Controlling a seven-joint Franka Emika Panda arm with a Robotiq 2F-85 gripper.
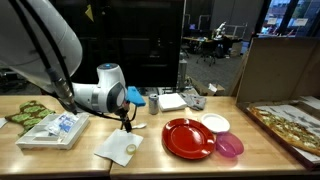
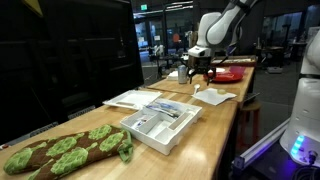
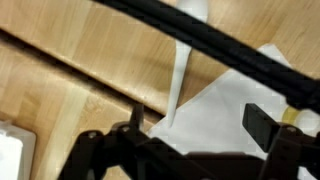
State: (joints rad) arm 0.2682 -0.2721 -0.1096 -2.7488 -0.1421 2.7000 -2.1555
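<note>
My gripper lowers toward the wide end of the spoon next, since only the tip of the white plastic spoon's handle [image 1: 132, 127] [image 3: 178, 77] is between my fingers.
My gripper [image 1: 125, 121] hangs open just above a white napkin [image 1: 118, 148] on the wooden table [image 1: 150, 165]. In the wrist view the two dark fingers [image 3: 262, 128] stand wide apart over the napkin [image 3: 215, 110], with nothing between them. A slim white plastic utensil [image 3: 180, 70] lies across the wood, one end resting on the napkin's edge. In an exterior view the gripper [image 2: 197, 72] is at the far end of the table, above the napkin [image 2: 215, 96].
A red plate [image 1: 188, 137], a white dish [image 1: 215, 123] and a pink bowl [image 1: 229, 146] sit beside the napkin. A white tray [image 1: 52, 128] with wrapped items and a leafy green oven mitt [image 2: 70, 150] lie further along. An open pizza box [image 1: 290, 125] is at the table's end.
</note>
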